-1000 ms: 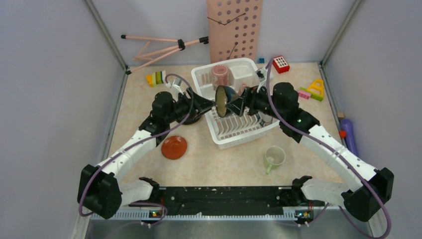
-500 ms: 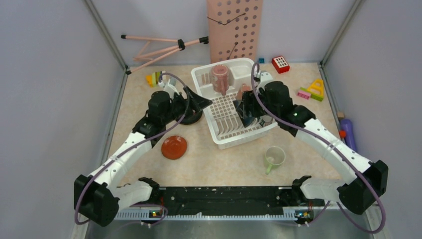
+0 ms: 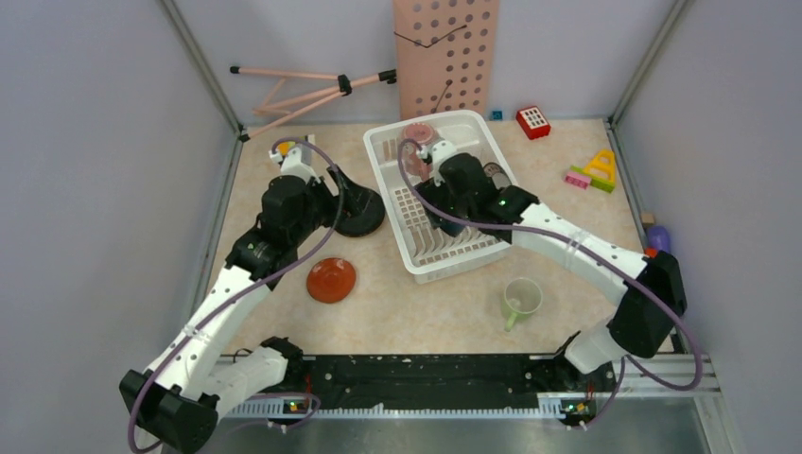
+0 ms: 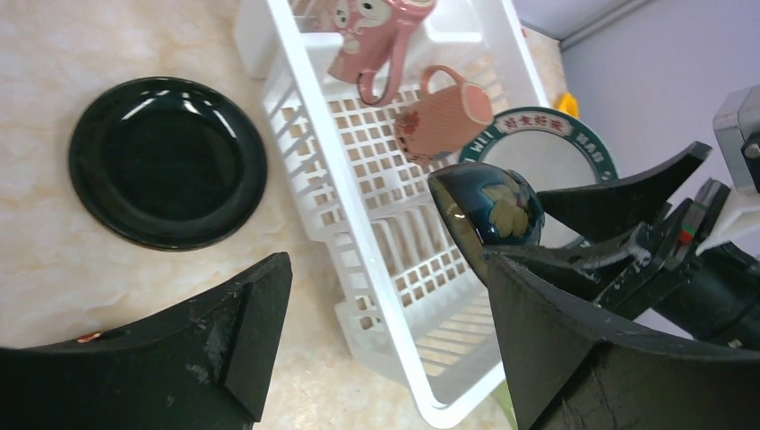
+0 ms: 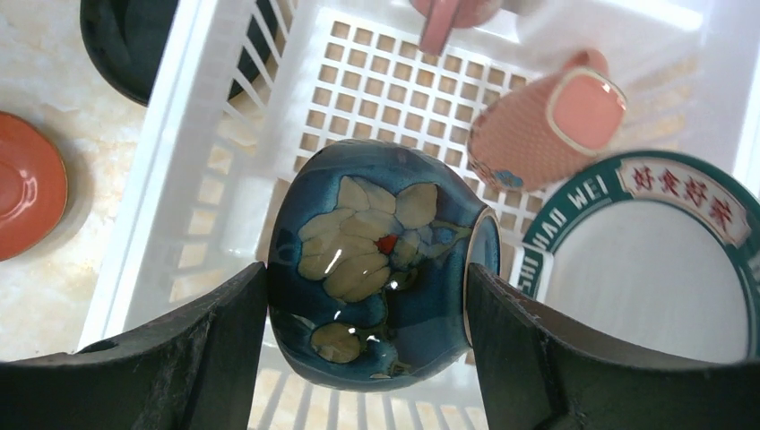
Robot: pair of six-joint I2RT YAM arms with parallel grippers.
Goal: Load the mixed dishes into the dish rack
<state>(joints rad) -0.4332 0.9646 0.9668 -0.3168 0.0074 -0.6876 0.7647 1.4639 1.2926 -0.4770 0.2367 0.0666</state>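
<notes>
The bowl (image 5: 376,269) goes left in the top view and down in my right gripper next, then comes free, as the dish rack's bare grid bottom lies below and that way.
My right gripper (image 3: 427,208) is shut on the blue-outside bowl (image 5: 376,269). It holds the bowl on its side just above the prongs of the white dish rack (image 3: 456,261). The bowl also shows in the left wrist view (image 4: 488,208). In the rack lie a pink mug (image 3: 416,138), a small pink cup (image 5: 547,125) and the white plate with the lettered rim (image 5: 654,242). My left gripper (image 3: 348,189) is open and empty, left of the rack above the black plate (image 4: 168,161). The orange-red saucer (image 3: 331,280) and the pale green mug (image 3: 521,298) sit on the table.
A pink pegboard (image 3: 444,52) and a folded tripod (image 3: 303,90) lean at the back wall. Toy blocks (image 3: 594,170) lie at the back right and back left. A purple bottle (image 3: 659,238) lies at the right edge, behind my right arm.
My left gripper has let go of the bowl and drawn back left over the black plate. My right gripper has carried the bowl leftward and lower into the rack.
</notes>
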